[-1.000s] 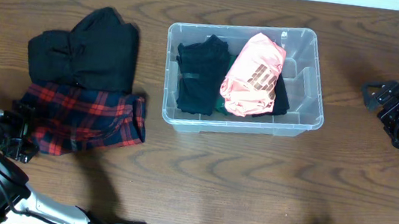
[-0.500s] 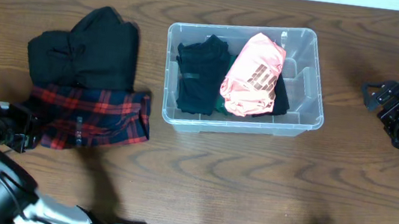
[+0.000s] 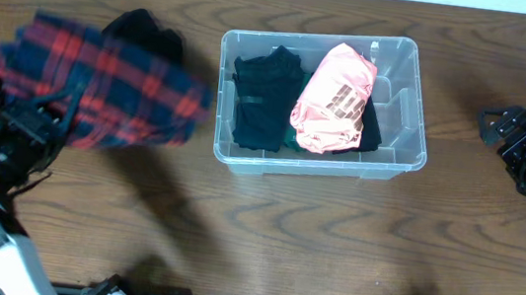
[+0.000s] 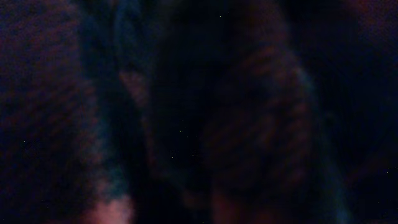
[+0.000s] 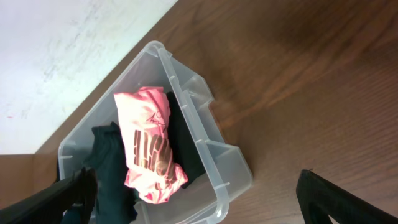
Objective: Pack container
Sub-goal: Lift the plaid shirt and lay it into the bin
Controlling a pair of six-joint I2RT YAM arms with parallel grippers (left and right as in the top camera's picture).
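Note:
My left gripper is above the container [image 3: 402, 104], which is to its right in the overhead view. I will carry the plaid across and down and release it onto the pink garment [image 3: 333, 96].
The clear container [image 3: 402, 104] sits right of the table's middle, with a pink garment [image 3: 333, 96] and a black garment [image 3: 264, 98] inside. A red and blue plaid garment [image 3: 101, 84] hangs lifted and spread above the table's left side. My left gripper [image 3: 48, 118] is shut on its lower left edge, its fingertips hidden by the cloth. The left wrist view is dark with plaid cloth [image 4: 249, 124] filling it. My right gripper [image 3: 499, 125] stands open at the far right, apart from the container [image 5: 186, 93]. Nothing is between its fingers [image 5: 333, 199].
A black garment [image 3: 142, 30] lies on the table at the back left, partly hidden behind the raised plaid. The pink garment [image 5: 146, 143] and the black one [image 5: 109, 168] fill the container's left and middle. The table's far edge meets a white wall [image 5: 74, 56].
My left gripper closed on the plaid garment and raised it off the table, up and towards the back. The cloth now covers most of the black garment. The right arm has not moved.

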